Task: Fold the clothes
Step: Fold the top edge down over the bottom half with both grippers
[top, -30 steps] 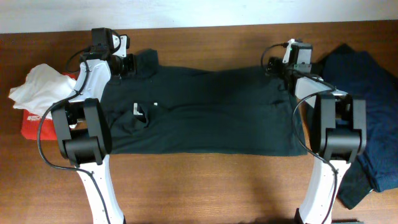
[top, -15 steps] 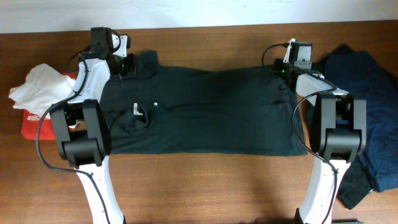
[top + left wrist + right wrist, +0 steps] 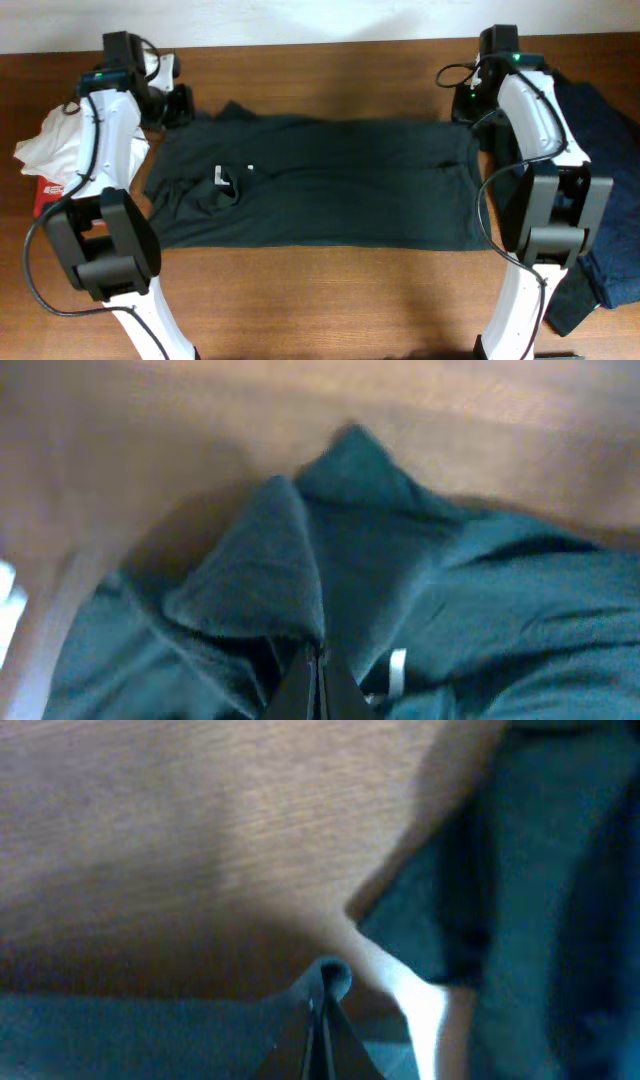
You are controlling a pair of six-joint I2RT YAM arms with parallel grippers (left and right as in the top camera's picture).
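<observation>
The shirt's near half lies flat, so my right gripper should lift back next, then lower over the shirt's near corner by the dark blue garment to release.
A dark green T-shirt (image 3: pixel 320 180) lies spread across the wooden table (image 3: pixel 320 290), with a white label (image 3: pixel 220 177) showing near its left part. My left gripper (image 3: pixel 176 103) is shut on the shirt's far left corner. In the left wrist view the fabric (image 3: pixel 260 560) bunches up into the closed left gripper (image 3: pixel 318 660). My right gripper (image 3: pixel 468 108) is shut on the far right corner. The right wrist view shows a small fold of cloth (image 3: pixel 333 972) pinched at the right gripper (image 3: pixel 322 988), lifted off the table.
A crumpled white cloth (image 3: pixel 55 135) lies on a red box (image 3: pixel 48 200) at the left edge. A dark blue garment (image 3: pixel 605 170) is heaped at the right edge, beside my right arm. The wall runs along the table's far side.
My right gripper has shut on the shirt's far right corner. Both arms have swung outward and up, lifting the shirt's far corners with them.
</observation>
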